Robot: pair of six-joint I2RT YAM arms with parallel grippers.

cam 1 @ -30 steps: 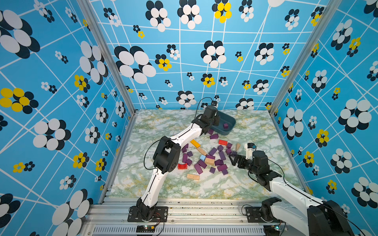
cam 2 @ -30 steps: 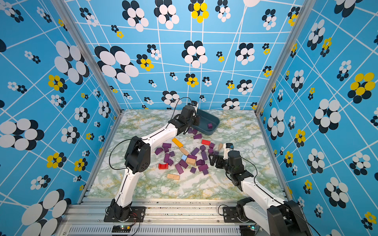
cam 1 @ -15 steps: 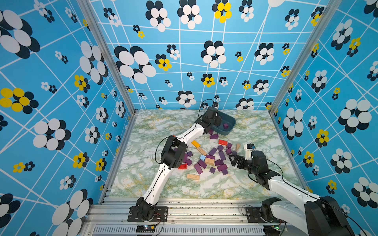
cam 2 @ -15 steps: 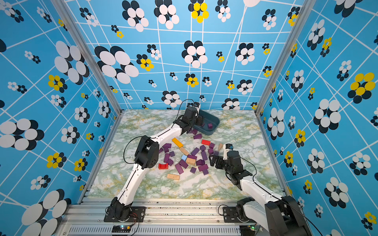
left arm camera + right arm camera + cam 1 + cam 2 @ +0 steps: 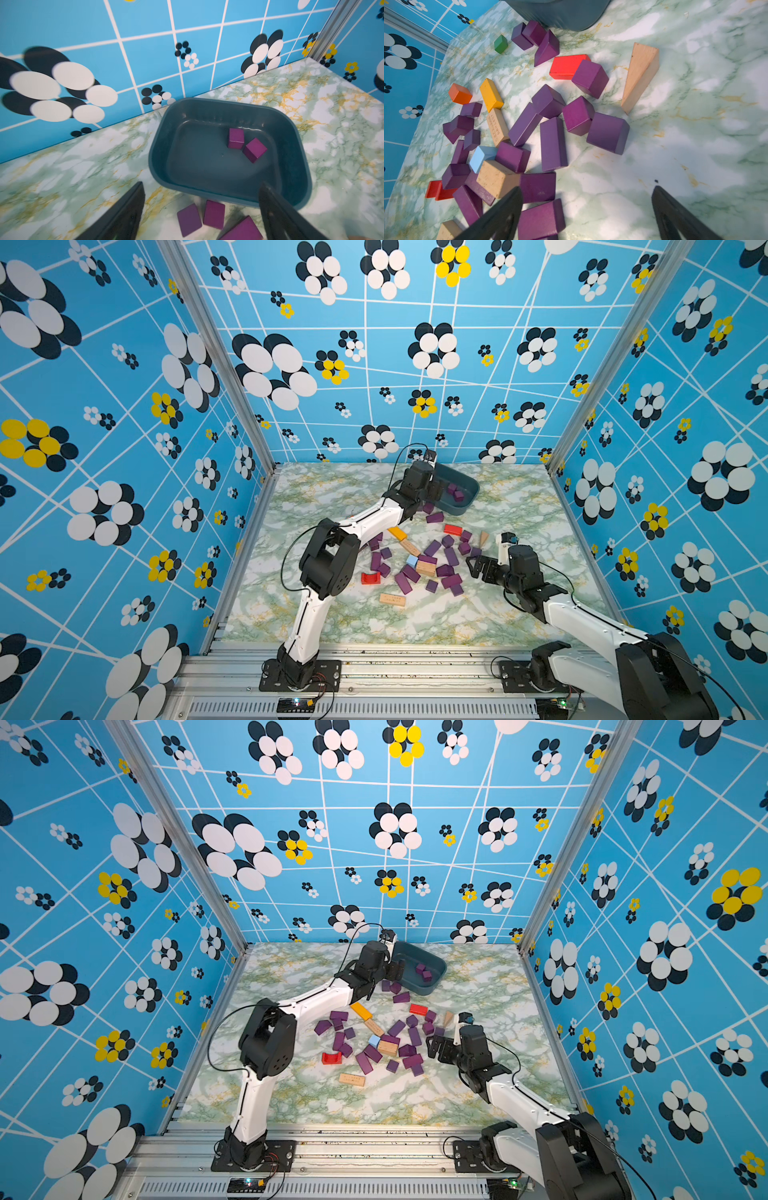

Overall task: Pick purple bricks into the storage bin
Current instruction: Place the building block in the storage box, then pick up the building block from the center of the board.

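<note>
The right gripper reaches outward and down astride the purple cube by the tan wedge's tip [image 5: 476,552] [image 5: 608,132] next, as bare tabletop borders the cube.
The slate-blue storage bin [image 5: 467,498] [image 5: 435,981] [image 5: 158,133] stands at the back of the table. Two purple bricks [image 5: 235,138] [image 5: 254,149] [image 5: 455,491] lie inside it. My left gripper [image 5: 202,184] [image 5: 436,489] hangs open and empty over the bin's near rim. Three more purple bricks [image 5: 214,214] lie on the table just outside that rim. Several purple bricks [image 5: 432,568] [image 5: 409,1048] [image 5: 553,143] lie scattered mid-table. My right gripper [image 5: 586,188] [image 5: 473,566] is open and empty, low at the pile's right edge, with one finger beside a purple brick [image 5: 539,220].
Mixed into the pile are a red block [image 5: 453,529], a yellow block [image 5: 397,533], a red arch [image 5: 370,578], a light-blue cube [image 5: 481,155], tan blocks [image 5: 392,599], a tan wedge [image 5: 640,74], an orange cube [image 5: 459,93] and a green cube [image 5: 500,43]. Patterned walls enclose three sides.
My left gripper went from shut to open at the bin, and a second purple brick now lies inside. The left elbow swung away from the pile. The right arm barely moved.
</note>
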